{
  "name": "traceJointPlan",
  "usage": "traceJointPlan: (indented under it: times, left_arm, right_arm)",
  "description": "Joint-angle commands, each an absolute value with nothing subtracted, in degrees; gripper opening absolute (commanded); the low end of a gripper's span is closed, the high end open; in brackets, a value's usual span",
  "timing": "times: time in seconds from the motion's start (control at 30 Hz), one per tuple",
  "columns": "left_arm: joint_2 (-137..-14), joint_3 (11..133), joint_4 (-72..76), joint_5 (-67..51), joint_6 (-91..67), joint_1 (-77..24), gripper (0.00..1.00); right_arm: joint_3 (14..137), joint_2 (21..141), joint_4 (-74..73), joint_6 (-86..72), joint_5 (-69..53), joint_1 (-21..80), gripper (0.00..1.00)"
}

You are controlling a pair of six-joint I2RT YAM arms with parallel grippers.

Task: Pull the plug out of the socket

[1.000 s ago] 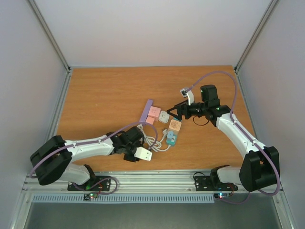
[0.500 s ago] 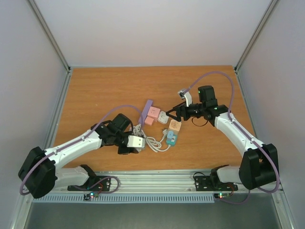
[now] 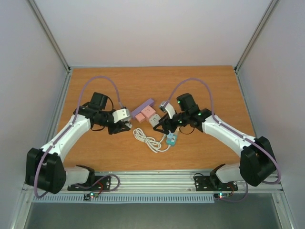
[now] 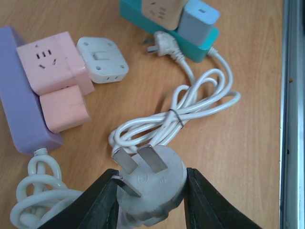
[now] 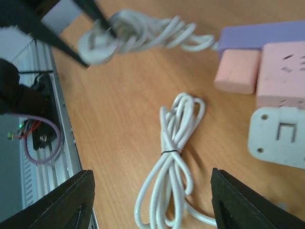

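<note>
I will next lower the plug with my left gripper onto open table, left in the top view, away from the purple power strip [image 3: 141, 108], then let go.
My left gripper [image 4: 150, 193] is shut on a white three-pin plug [image 4: 155, 179], held above the table with its pins bare. The plug's cord [image 4: 38, 191] runs to the end of a purple power strip [image 4: 19, 109], which carries two pink adapters [image 4: 52, 62]. In the top view the left gripper [image 3: 127, 125] is just left of the purple strip [image 3: 141, 108]. My right gripper [image 5: 152, 202] is open and empty above a tied white cord bundle [image 5: 174, 157]. In the top view it [image 3: 160, 130] hovers beside the teal strip [image 3: 171, 139].
A white adapter [image 4: 102, 59] is plugged into the larger pink one. The teal strip [image 4: 167, 26] holds an orange adapter and a blue-grey one [image 4: 198, 24]; a small plug [image 4: 162, 43] lies against it. The metal front rail [image 4: 293, 114] is close.
My left arm has swung from the near edge back and to the left, carrying the plug. The purple strip and its adapters have shifted. My right gripper has moved left and nearer, over the cord bundle.
</note>
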State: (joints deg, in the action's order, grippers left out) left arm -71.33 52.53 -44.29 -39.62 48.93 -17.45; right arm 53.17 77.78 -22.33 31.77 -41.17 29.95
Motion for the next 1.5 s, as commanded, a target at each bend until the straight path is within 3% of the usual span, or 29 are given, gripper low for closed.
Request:
traceJointPlan:
  times: [0.0,0.37,0.53,0.6,0.73,0.9,1.2,1.47]
  left_arm:
    - [-76.4,54.4,-43.7,-45.3,51.1,-12.1,0.09]
    - [-82.0,49.9,-37.3,-42.2,49.9,-5.5,0.13]
    - [-82.8,48.7,-35.7,-40.5,47.8,-5.1,0.2]
    - [-83.6,49.5,-36.0,-40.3,46.6,-4.4,0.29]
    - [-84.7,52.4,-38.4,-43.0,46.2,-2.7,0.61]
    - [-85.1,54.8,-36.1,-42.2,44.3,-2.6,0.78]
    - [-93.3,61.9,-34.7,-41.4,42.2,-3.2,0.78]
    - [-99.1,64.9,-31.9,-36.9,46.1,-7.4,0.7]
  right_arm:
    - [52.2,80.9,-21.4,34.1,-34.6,36.4,0.68]
    - [51.7,91.6,-13.8,34.4,-25.5,46.0,0.66]
    - [51.9,96.1,-11.8,34.9,-21.5,48.8,0.67]
    - [51.6,97.3,-11.2,35.0,-20.4,49.2,0.68]
    - [51.3,98.5,-12.4,35.4,-21.9,49.4,0.65]
    - [48.8,95.7,-14.4,36.1,-26.7,50.2,0.64]
    - [45.1,88.7,-20.7,40.0,-33.7,50.4,0.61]
    - [44.4,79.9,-20.1,40.8,-34.9,50.2,0.63]
